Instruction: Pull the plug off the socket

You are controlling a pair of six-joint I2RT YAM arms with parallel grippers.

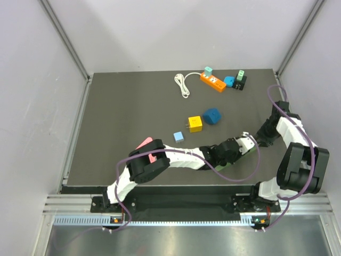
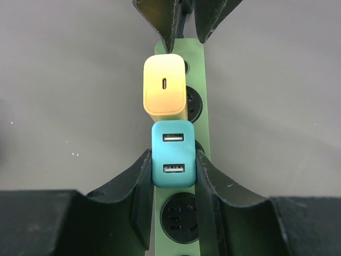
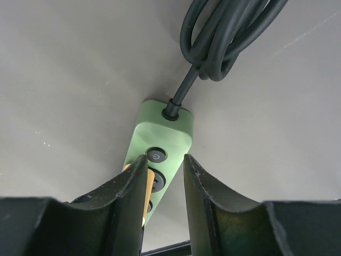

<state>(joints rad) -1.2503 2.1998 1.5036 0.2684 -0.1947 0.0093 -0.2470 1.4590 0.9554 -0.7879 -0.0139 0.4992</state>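
The robot should move its left gripper up, then left in the top view and down, and let go of the teal plug (image 2: pixel 173 154) beside the light blue one, where the tabletop is bare.
A green power strip (image 2: pixel 196 58) lies on the grey table, under both grippers in the top view. A teal USB plug (image 2: pixel 173 154) and a yellow plug (image 2: pixel 165 85) sit in its sockets. My left gripper (image 2: pixel 173 162) is shut on the sides of the teal plug; it also shows in the top view (image 1: pixel 226 152). My right gripper (image 3: pixel 165 162) straddles the strip (image 3: pixel 160 133) at its switch end and pinches its sides, near the power button (image 3: pixel 156 155) and the black cord (image 3: pixel 224 37). The right gripper shows in the top view (image 1: pixel 249 140).
An empty socket (image 2: pixel 178 216) lies just below the teal plug. At the back stand an orange power strip (image 1: pixel 213 81) with plugs and a white cord (image 1: pixel 183 85). A blue plug (image 1: pixel 212 116), a yellow plug (image 1: pixel 195 124), a light blue one (image 1: pixel 179 137) and a pink one (image 1: pixel 145 143) lie loose mid-table.
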